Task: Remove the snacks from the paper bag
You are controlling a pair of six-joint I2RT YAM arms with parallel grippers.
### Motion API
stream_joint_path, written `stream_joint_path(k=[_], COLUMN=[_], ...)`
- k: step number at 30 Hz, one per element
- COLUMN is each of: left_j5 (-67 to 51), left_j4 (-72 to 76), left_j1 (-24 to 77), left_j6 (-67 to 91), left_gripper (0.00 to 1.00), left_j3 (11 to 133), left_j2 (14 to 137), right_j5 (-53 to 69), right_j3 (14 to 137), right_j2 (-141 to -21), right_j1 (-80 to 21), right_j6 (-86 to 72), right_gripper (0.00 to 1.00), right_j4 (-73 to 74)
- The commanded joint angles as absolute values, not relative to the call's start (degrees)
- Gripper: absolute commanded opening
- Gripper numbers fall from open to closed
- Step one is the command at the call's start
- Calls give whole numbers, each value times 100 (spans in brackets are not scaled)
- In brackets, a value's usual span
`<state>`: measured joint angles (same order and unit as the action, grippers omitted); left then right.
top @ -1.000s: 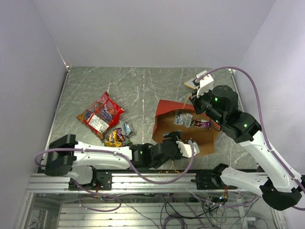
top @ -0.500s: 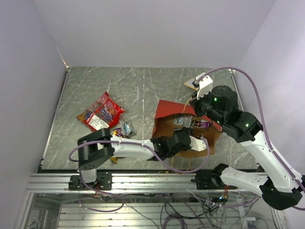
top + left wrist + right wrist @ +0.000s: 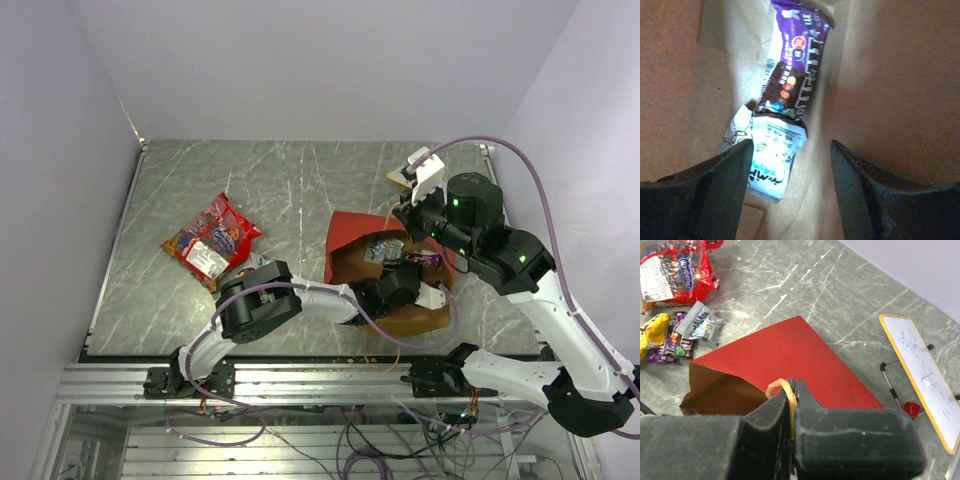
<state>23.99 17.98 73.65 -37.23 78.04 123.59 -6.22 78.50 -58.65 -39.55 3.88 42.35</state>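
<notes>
I need to first move my left gripper deeper into the bag and outward to get onto the purple candy packet's lower tip (image 3: 413,258) (image 3: 781,109), because that tip is just ahead.
The brown paper bag (image 3: 400,318) with its red side panel (image 3: 352,228) lies at centre right. My right gripper (image 3: 796,385) is shut on its tan loop handle (image 3: 786,396) and holds the mouth up. My left gripper (image 3: 789,147) is inside the bag, open, nothing between its fingers. Just ahead of it lie two snacks: a purple candy packet (image 3: 797,75) and a silver-blue packet (image 3: 771,162) beside the left fingertip (image 3: 740,152). On the table are a red chip bag (image 3: 210,240), a yellow packet (image 3: 652,327), a purple packet (image 3: 675,342) and a silver-blue packet (image 3: 700,325).
A flat white board with a tan rim (image 3: 925,375) lies beyond the bag at the back right, a thin black rod with a red knob (image 3: 900,397) next to it. My left arm's elbow (image 3: 255,300) hides the small packets in the top view.
My left arm has swung right and pushed its gripper from the bag's near edge deep into the bag's mouth. The right gripper has kept its hold on the handle.
</notes>
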Motion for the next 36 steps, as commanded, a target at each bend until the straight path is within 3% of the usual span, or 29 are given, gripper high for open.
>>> stream_joint_path(k=[1, 9, 15, 22, 29, 36], left_j5=[2115, 1993, 2202, 2560, 2615, 2584], left_j4=[2637, 3028, 2929, 3111, 2740, 1634], left_j1=[7207, 7083, 6958, 6908, 7003, 7400], left_j6=[-4037, -4376, -4464, -4557, -3881, -2558], left_gripper=[76, 90, 83, 52, 14, 8], left_j3=[8182, 9090, 9698, 9782, 9051, 8258], left_j2=[12626, 13542, 14163, 14260, 13323, 12176], right_j5=[-263, -212, -184, -154, -194, -489], right_j3=[8018, 8226, 8501, 8596, 8390, 7860], right_j2=[-5831, -5685, -5732, -5661, -5549, -5412], right_j1=[-3949, -3951, -3949, -3951, -3949, -3946], right_j6=[352, 608, 804, 836, 885, 940], right_gripper=[0, 0, 0, 0, 0, 0], right_j4=[4297, 4446, 4645, 4822, 4586, 4112])
